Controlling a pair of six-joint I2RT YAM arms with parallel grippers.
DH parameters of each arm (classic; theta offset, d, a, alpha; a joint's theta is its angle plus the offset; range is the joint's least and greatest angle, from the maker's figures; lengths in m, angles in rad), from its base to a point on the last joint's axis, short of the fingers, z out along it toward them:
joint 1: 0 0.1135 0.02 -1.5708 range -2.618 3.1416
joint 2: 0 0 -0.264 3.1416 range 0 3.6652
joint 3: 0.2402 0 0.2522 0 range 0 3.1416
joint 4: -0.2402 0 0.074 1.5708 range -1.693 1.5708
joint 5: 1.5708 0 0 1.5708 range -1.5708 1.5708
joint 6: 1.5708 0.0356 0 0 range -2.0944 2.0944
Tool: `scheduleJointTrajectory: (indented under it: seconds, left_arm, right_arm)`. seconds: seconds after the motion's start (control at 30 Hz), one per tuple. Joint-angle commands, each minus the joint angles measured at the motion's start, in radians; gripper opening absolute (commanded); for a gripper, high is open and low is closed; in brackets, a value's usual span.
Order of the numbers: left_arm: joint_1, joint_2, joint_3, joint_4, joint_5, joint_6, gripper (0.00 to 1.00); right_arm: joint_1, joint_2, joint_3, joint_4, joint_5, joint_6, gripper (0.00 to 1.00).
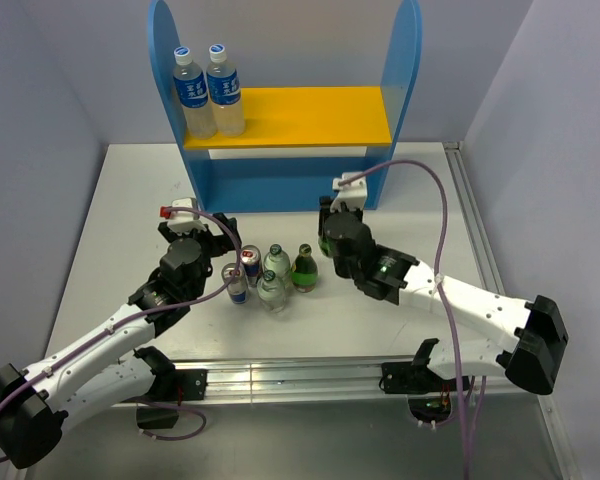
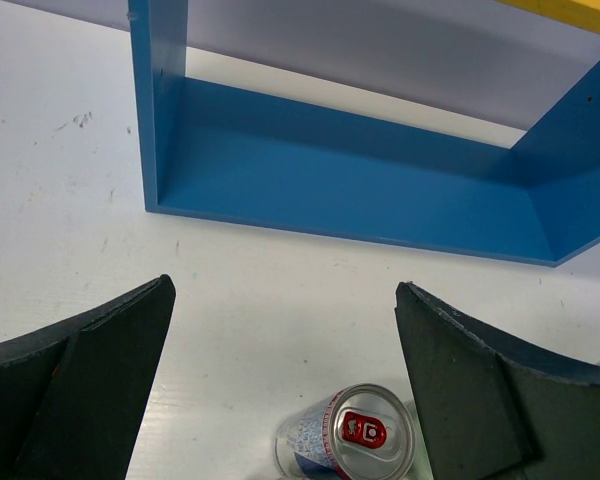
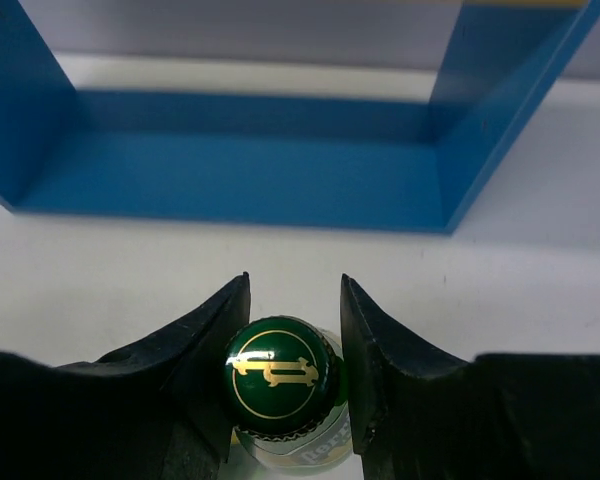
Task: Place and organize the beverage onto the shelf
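Note:
The yellow board's end (image 1: 362, 118) opposite the tall clear bottles is empty. My right gripper should next lift the green bottle it holds outward and onto that end.
The shelf (image 1: 280, 185) stands at the back of the table, with its yellow upper board (image 1: 300, 115). My right gripper (image 1: 330, 222) is shut on the neck of a green glass bottle (image 3: 280, 378), just in front of the shelf's lower right bay (image 3: 250, 180). My left gripper (image 2: 285, 288) is open and empty, above a slim can (image 2: 355, 435) that stands near its right finger. Mid-table stand two cans (image 1: 250, 262) (image 1: 236, 284), two small clear bottles (image 1: 276, 260) (image 1: 271, 291) and a second green bottle (image 1: 302, 268).
Two taller clear bottles with blue labels (image 1: 208, 90) stand on the left end of the yellow board. A metal rail (image 1: 290, 375) runs along the table's near edge. Grey walls close in the left, right and back.

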Motion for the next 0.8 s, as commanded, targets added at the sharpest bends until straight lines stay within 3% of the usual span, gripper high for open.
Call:
scheduleJointTrajectory:
  seconds: [0.0, 0.23, 0.53, 0.77]
  left_arm:
    - [0.003, -0.024, 0.012, 0.009, 0.014, -0.009, 0.99]
    - [0.002, -0.022, 0.013, 0.009, 0.020, -0.007, 0.99]
    - [0.002, -0.009, 0.018, 0.007, 0.032, -0.007, 0.99]
    - [0.003, 0.004, 0.020, 0.012, 0.043, -0.007, 0.99]
  right_arm:
    - [-0.008, 0.001, 0.207, 0.147, 0.069, -0.141, 0.00]
    - [-0.117, 0.151, 0.540, 0.106, -0.047, -0.273, 0.00]
    - [-0.257, 0.455, 1.134, -0.076, -0.143, -0.331, 0.00]
    - [-0.369, 0.633, 1.426, -0.152, -0.189, -0.325, 0.00]
